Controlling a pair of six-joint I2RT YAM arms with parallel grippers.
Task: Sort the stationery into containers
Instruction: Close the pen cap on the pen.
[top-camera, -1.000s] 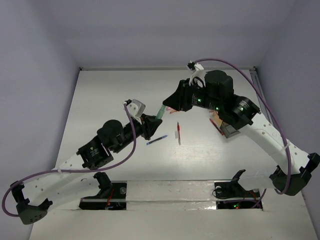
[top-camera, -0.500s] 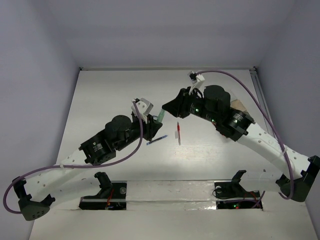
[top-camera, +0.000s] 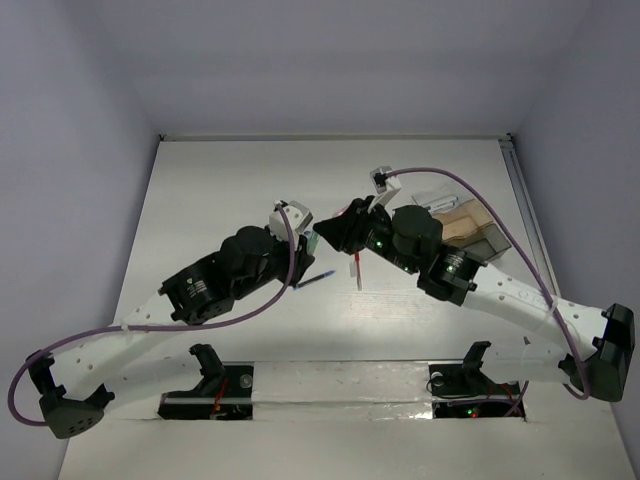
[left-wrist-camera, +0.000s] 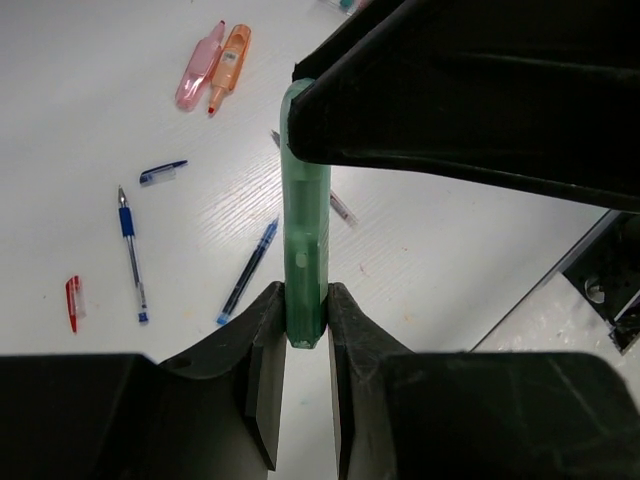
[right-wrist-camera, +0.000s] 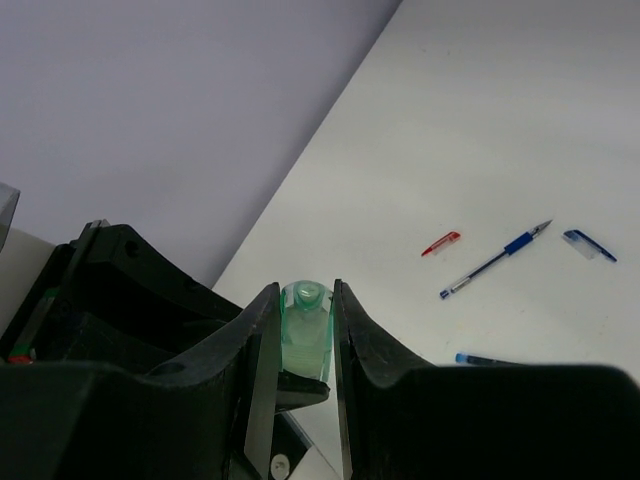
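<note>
The orange-tan box (top-camera: 466, 222) lies open to the right in the top view, so my right gripper will move that way, down over it, and release the marker.
A green marker (left-wrist-camera: 304, 230) is held at both ends above the table. My left gripper (left-wrist-camera: 304, 305) is shut on its lower end. My right gripper (right-wrist-camera: 305, 305) is shut on its capped end (right-wrist-camera: 306, 335). In the top view the two grippers, left (top-camera: 305, 241) and right (top-camera: 327, 231), meet tip to tip and hide the marker. A blue pen (top-camera: 313, 279) and a red pen (top-camera: 357, 271) lie just below them. The containers (top-camera: 470, 226), clear and orange-tan boxes, sit at the right behind the right arm.
On the table in the left wrist view lie two blue pens (left-wrist-camera: 130, 255) (left-wrist-camera: 248, 272), a red cap (left-wrist-camera: 72, 302), a blue cap (left-wrist-camera: 162, 172), and pink (left-wrist-camera: 198, 80) and orange (left-wrist-camera: 230, 55) highlighters. Walls enclose the table.
The left gripper has moved down, still shut on the green marker's lower end. The right arm has swung left and lower, uncovering the containers.
</note>
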